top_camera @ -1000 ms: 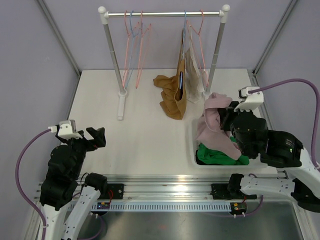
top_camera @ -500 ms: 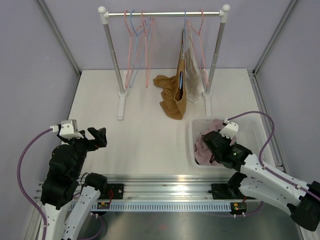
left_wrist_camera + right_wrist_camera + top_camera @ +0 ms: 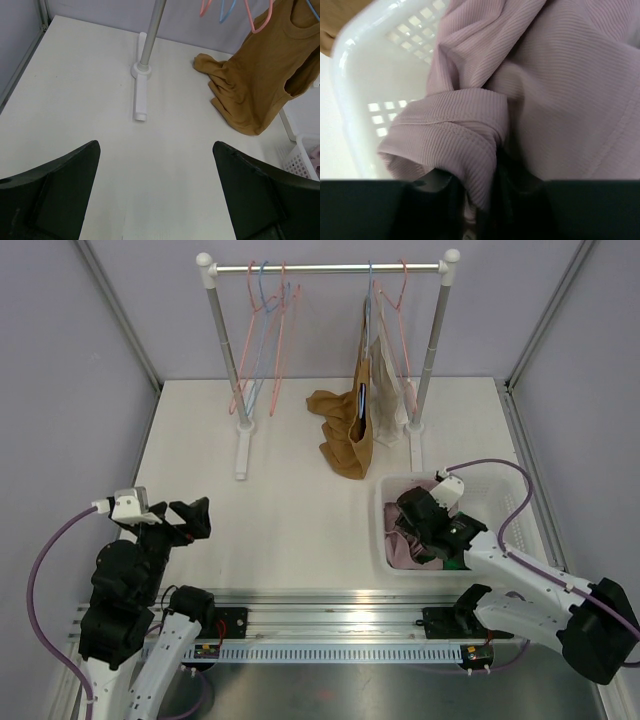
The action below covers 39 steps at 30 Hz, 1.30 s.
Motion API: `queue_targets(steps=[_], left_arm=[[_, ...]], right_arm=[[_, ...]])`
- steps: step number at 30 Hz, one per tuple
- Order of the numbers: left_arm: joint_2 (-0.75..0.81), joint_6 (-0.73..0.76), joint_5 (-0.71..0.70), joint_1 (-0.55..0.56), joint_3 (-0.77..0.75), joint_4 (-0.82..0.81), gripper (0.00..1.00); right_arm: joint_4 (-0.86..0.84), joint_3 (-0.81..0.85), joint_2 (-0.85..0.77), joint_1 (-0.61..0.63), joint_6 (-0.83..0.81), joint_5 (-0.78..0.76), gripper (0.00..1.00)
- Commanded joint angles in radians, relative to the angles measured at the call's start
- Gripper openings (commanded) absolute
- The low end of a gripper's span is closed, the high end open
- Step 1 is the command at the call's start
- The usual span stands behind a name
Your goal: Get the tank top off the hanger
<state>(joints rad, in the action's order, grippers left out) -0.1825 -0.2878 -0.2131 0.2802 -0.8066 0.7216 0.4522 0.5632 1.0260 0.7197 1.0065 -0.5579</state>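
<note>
Next, the left gripper rises outward and toward the right in the top view onto the blue hanger, because the brown tank top hangs on it.
A brown tank top [image 3: 350, 425] hangs on a hanger from the rail [image 3: 330, 268], its lower part bunched on the table; the left wrist view shows the brown tank top [image 3: 260, 75] too. A pale garment [image 3: 388, 390] hangs beside it. A pink tank top [image 3: 405, 545] lies in the white basket [image 3: 385, 530]. My right gripper [image 3: 410, 512] is down in the basket. Close up, the right gripper [image 3: 475, 185] has a fold of the pink tank top [image 3: 560, 90] between its narrowly spaced fingers. My left gripper [image 3: 190, 515] hangs wide open over the table's near left, the left gripper [image 3: 155, 147] holding nothing.
Several empty pink and blue hangers [image 3: 262, 340] hang at the rail's left end. The rack's left foot [image 3: 141, 95] and post stand on the white table. A green garment [image 3: 455, 562] shows in the basket under the right arm. The basket wall [image 3: 350, 65] is close to the right gripper.
My right arm has dropped from above the basket down into it, carrying the pink tank top inside. The empty hangers sway. The left arm has barely shifted.
</note>
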Motion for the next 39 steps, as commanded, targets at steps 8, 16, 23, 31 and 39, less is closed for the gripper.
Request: queue_targets(steps=[8, 16, 23, 31, 39], left_arm=[[-0.051, -0.005, 0.026, 0.002, -0.023, -0.037, 0.99], [-0.211, -0.037, 0.187, 0.002, -0.12, -0.048, 0.99], [-0.465, -0.092, 0.351, 0.034, -0.383, -0.067, 0.99], [-0.978, -0.013, -0.012, 0.421, -0.888, 0.061, 0.99], [-1.353, 0.067, -0.034, 0.493, -1.328, -0.011, 0.99]], right_arm=[[0.333, 0.305, -0.19, -0.002, -0.135, -0.175, 0.76], [0.35, 0.42, -0.289, -0.002, -0.299, -0.087, 0.99], [0.327, 0.441, -0.366, -0.002, -0.365, 0.047, 0.99], [0.364, 0.423, -0.447, -0.002, -0.322, 0.053, 1.0], [0.393, 0.336, -0.578, -0.002, -0.301, 0.13, 0.98]])
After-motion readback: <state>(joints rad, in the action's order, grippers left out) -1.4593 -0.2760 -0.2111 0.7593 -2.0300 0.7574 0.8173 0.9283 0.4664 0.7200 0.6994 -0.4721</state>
